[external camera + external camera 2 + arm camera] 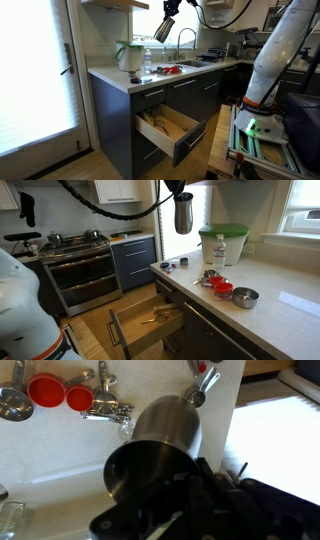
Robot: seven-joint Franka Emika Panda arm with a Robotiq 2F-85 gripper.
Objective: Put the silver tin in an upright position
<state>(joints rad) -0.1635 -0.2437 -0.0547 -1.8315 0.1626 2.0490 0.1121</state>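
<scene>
I need to lower the tilted tin onto the counter [187, 271] beside the water bottle below, straighten it onto its base, and let go of the upper part of the tin.
The silver tin [164, 28] is a shiny metal cylinder held in the air above the white counter [110, 75]. It looks tilted in an exterior view and hangs close to vertical in an exterior view [183, 214]. My gripper [181, 189] is shut on its upper end from above and also shows in an exterior view [170, 8]. In the wrist view the tin [160, 438] fills the middle, its open dark mouth toward the camera. The dark fingers [200, 490] clamp its rim.
A white jug with green trim [222, 240] and a water bottle [220, 252] stand at the counter's back. Red measuring cups [222, 286] and a small metal bowl [245, 297] lie on the counter. A drawer [148, 320] stands open below. A stove [80, 252] is nearby.
</scene>
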